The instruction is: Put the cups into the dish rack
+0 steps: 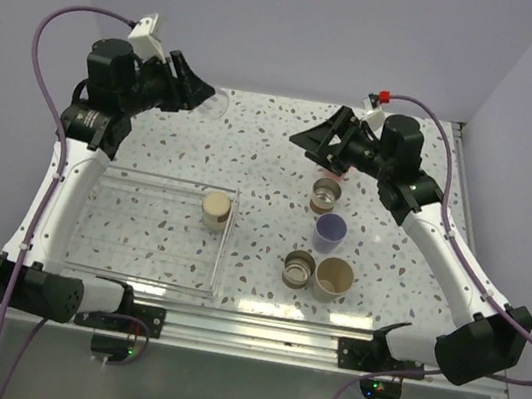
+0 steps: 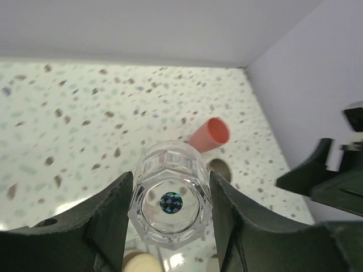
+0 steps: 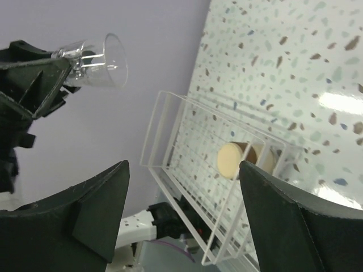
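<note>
The left gripper moves back and down next, tilting downward. It releases the clear cup [image 1: 216, 103] on the dish rack's bottom [image 1: 177, 208] beside the cream cup, since that spot is empty.
My left gripper [image 1: 200, 94] is shut on a clear cup [image 1: 216, 103] and holds it in the air above the table's back left; in the left wrist view the clear cup [image 2: 170, 195] sits between both fingers. The dish rack [image 1: 103, 235] of white wire lies at front left with one cream cup [image 1: 216, 210] standing in its right end. My right gripper [image 1: 308, 135] is open and empty, raised at back centre. A coral cup [image 2: 209, 135] stands upright. Two metallic cups [image 1: 327, 194] [image 1: 299, 269], a lavender cup [image 1: 329, 232] and a beige cup [image 1: 332, 278] stand right of the rack.
The right wrist view shows the rack's wire grid and rim [image 3: 150, 133], the cream cup [image 3: 237, 159] and the clear cup [image 3: 108, 61] held high. Purple walls close the back and sides. A metal rail [image 1: 259, 310] runs along the front edge.
</note>
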Controlling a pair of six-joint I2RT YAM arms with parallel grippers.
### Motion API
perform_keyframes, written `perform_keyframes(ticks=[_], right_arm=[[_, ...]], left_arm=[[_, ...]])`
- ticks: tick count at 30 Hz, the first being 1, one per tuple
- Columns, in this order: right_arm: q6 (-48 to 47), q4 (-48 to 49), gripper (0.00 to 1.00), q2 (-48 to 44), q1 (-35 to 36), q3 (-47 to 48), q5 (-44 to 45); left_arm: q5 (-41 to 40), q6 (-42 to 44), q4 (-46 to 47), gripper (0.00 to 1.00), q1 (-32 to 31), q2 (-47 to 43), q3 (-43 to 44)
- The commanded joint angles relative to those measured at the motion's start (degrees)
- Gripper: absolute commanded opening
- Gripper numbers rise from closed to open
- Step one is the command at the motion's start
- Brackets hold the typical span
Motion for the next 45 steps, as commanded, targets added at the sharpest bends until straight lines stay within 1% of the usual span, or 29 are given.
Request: perform_keyframes(ticks=[1,2,4,7,12,15,16,19,21,23,24,27,29,35,43,44,45], right_arm=[[-7.94,-11.19,0.82,-2.88,0.09,1.54,3.92],[-8.83,-12.44,0.82,-3.41,0.0,1.45,4.8],[-10.76,-15.34,0.82,-4.55,0.09,0.66,6.38],[-12.09,-16.76,0.82,-6.04,0.09,-1.09,6.83],[-13.32,-18.43,0.82,-7.54,0.18,-2.85,7.09],[-13.85,-19.22,0.82,-8.07,0.09,-3.47,7.18],[-14.03,-19.4,0.82,-8.16,0.09,-3.65,7.0],[-14.2,-19.4,0.82,-8.33,0.27,-3.82,6.83],[-14.46,-19.4,0.82,-8.33,0.53,-3.91,6.91],[-14.82,-19.4,0.82,-8.33,0.97,-3.91,6.92],[-14.9,-19.31,0.82,-8.42,1.06,-4.09,6.74],[-15.34,-18.78,0.82,-8.68,1.67,-4.09,6.21],[-15.61,-18.69,0.82,-8.95,1.85,-4.17,6.21],[-16.4,-18.96,0.84,-9.21,2.46,-4.26,6.39],[-17.28,-18.87,0.85,-8.95,3.34,-4.0,6.74],[-17.28,-18.78,0.85,-8.86,3.34,-4.0,6.65],[-17.28,-18.52,0.85,-8.86,3.52,-3.91,6.56]], left_arm=[[-13.73,9.77,-17.84,0.0,0.43,1.93,3.13],[-15.34,10.66,-20.9,0.0,0.43,2.11,3.3],[-19.28,12.59,-23.2,0.0,0.43,2.38,2.69],[-22.63,14.17,-25.67,0.0,0.35,1.33,-0.11],[-23.53,13.83,-26.29,0.0,0.17,-1.4,-6.08],[-23.96,12.6,-26.64,0.0,-1.84,-2.63,-9.43],[-26.4,11.99,-26.73,0.0,-3.59,-3.16,-10.31],[-28.44,10.58,-26.29,0.0,-6.06,-4.39,-14.18],[-28.8,9.96,-24.36,0.0,-6.77,-5.09,-17.43],[-27.49,9.17,-22.35,0.0,-6.95,-6.32,-19.89],[-26.87,8.91,-19.12,0.0,-7.04,-6.76,-22.94],[-25.2,7.68,-14.09,0.0,-7.04,-8.26,-28.4],[-26.07,6.62,-12.41,0.0,-7.12,-8.09,-30.87],[-26.51,6.09,-6.71,0.0,-7.21,-7.29,-36.23],[-29.76,5.04,-1.42,0.0,-7.65,-7.47,-39.58],[-30.55,4.87,-1.24,0.01,-7.83,-7.47,-39.85],[-31.17,4.78,-0.98,0.06,-8.0,-7.82,-40.11]])
